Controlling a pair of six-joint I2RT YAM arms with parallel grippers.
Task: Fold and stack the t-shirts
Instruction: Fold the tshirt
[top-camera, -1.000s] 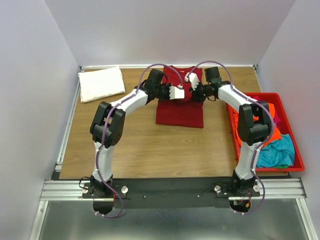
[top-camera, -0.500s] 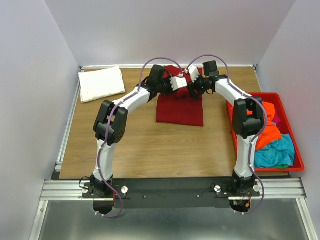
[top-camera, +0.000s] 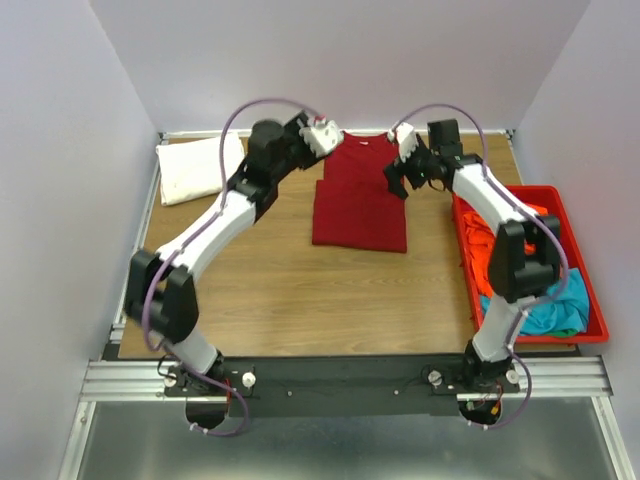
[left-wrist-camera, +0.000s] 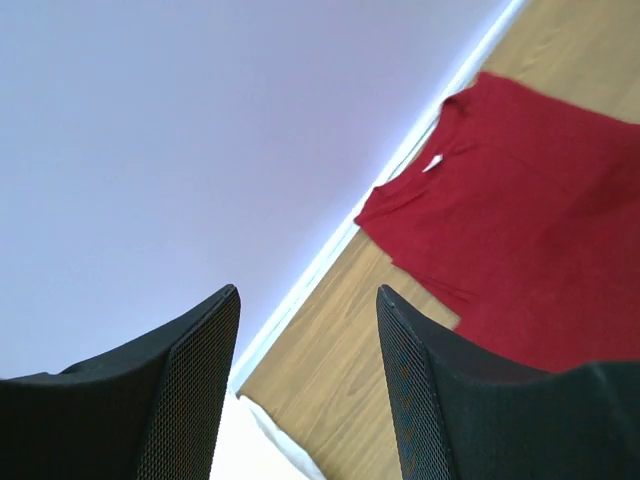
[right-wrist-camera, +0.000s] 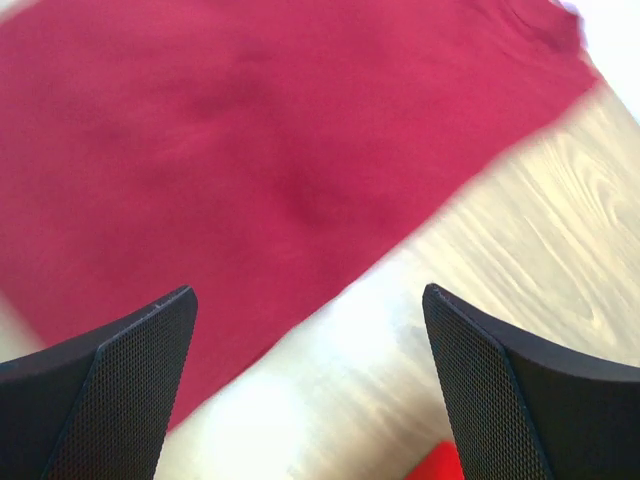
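I will next move my left gripper back and down, toward my base, onto the dark red t-shirt's near corner away from the bin.
A dark red t-shirt (top-camera: 360, 200) lies flat on the wooden table, narrowed into a long strip with its collar toward the back wall; it also shows in the left wrist view (left-wrist-camera: 530, 220) and the right wrist view (right-wrist-camera: 250, 130). A folded white t-shirt (top-camera: 200, 167) rests at the back left, its corner (left-wrist-camera: 250, 452) under the left fingers. My left gripper (top-camera: 325, 132) (left-wrist-camera: 306, 291) hovers open by the shirt's back left corner, holding nothing. My right gripper (top-camera: 398, 172) (right-wrist-camera: 308, 291) hangs wide open over the shirt's right edge, empty.
A red plastic bin (top-camera: 598, 310) stands at the right table edge, holding an orange t-shirt (top-camera: 545, 218) and a teal one (top-camera: 548, 305); its corner (right-wrist-camera: 435, 465) shows by the right fingers. The back wall rises just behind the shirt's collar.
Both grippers opened and released the dark red shirt. The left arm swung back and left, and the right gripper drew off to the shirt's right edge.
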